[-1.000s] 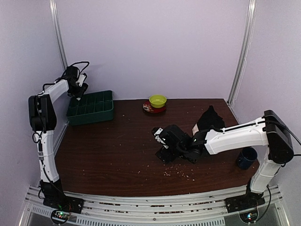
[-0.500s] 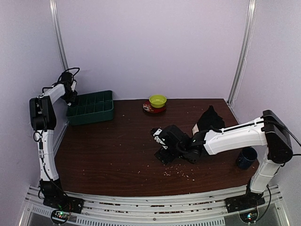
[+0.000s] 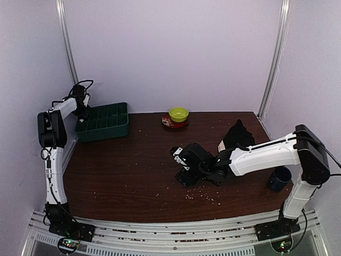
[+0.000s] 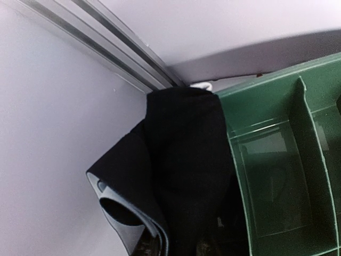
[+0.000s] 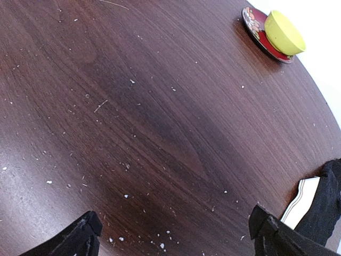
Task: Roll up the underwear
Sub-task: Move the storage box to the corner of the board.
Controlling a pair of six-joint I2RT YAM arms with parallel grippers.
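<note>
The rolled black underwear is still above the tray's rim, so my left gripper needs to lower it into the green tray's far corner section [image 3: 91,113] and let it go.
One black underwear [image 4: 184,176] with a pale band at its lower left hangs bunched from my left gripper [image 3: 81,106], beside the back left corner of the green tray [image 4: 277,176]. The fabric hides the fingers. The other underwear [image 3: 237,134] lies in a heap at the table's right with a white trim; the right wrist view shows its edge [image 5: 326,200]. My right gripper [image 3: 182,166] is low over bare wood mid-table, to the left of that heap. In its wrist view the right gripper [image 5: 178,240] is wide open and empty.
The green divided tray [image 3: 104,121] stands at the back left. A yellow-green bowl [image 3: 178,113] on a red saucer is at the back middle, also in the right wrist view [image 5: 283,33]. A dark blue mug [image 3: 278,178] stands at the right edge. Crumbs dot the wood.
My left gripper has moved with the black underwear from above the tray's left end toward the back left wall corner. My right gripper has edged slightly left.
</note>
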